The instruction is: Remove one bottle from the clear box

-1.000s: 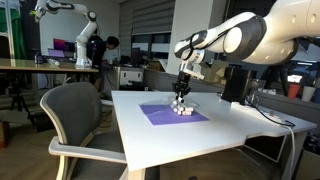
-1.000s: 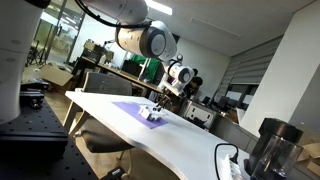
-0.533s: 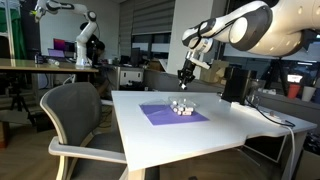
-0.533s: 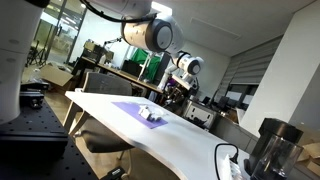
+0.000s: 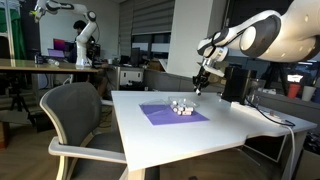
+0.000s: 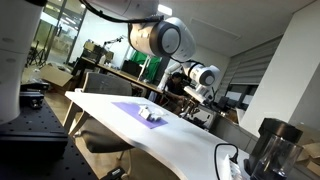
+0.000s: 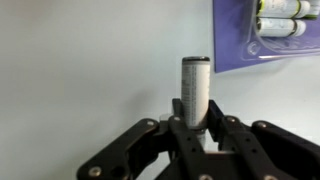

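Note:
The bottle is already hanging outside the clear box, so my gripper will next move down, away from the purple mat (image 5: 170,115), to the bare white tabletop and let go of the bottle.
My gripper (image 7: 195,118) is shut on a white cylindrical bottle (image 7: 195,88), which stands upright between the fingers above the bare white table (image 7: 90,70). The small clear box (image 7: 284,18), with other bottles lying in it, sits on the purple mat (image 7: 238,45) at the top right of the wrist view. In both exterior views the gripper (image 5: 199,87) (image 6: 191,96) hangs in the air beyond the mat (image 5: 170,115) (image 6: 128,108), off to one side of the clear box (image 5: 181,107) (image 6: 149,113). The held bottle shows as a small white shape below the fingers in the first exterior view.
A grey office chair (image 5: 80,115) stands at the table's near corner. A big black box (image 5: 236,84) is at the table's far side, with a cable (image 5: 275,118) trailing beside it. A black appliance (image 6: 270,150) stands at one table end.
The gripper was down at the clear box on the mat. It has since risen and swung sideways away from the mat, carrying the bottle.

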You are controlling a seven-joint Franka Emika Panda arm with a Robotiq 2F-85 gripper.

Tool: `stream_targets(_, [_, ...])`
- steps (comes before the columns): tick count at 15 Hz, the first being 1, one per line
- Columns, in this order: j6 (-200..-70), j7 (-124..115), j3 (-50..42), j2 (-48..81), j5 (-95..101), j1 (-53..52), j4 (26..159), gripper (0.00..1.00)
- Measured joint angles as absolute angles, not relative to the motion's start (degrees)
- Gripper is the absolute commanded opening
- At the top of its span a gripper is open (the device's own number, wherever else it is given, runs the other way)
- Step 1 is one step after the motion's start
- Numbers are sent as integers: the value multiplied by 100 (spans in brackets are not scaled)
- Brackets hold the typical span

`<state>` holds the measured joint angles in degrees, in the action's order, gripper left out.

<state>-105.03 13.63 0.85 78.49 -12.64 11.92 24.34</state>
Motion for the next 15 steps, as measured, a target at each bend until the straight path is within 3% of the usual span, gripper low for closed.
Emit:
stream_targets(12, [-10649, 1242, 56, 8401, -969, 1305, 2502, 7])
stream_targets(13, [-10656, 1239, 65, 8402, -939, 1301, 2507, 52])
stream_targets(15, [-10654, 1233, 90, 8401, -892, 1295, 2504, 58])
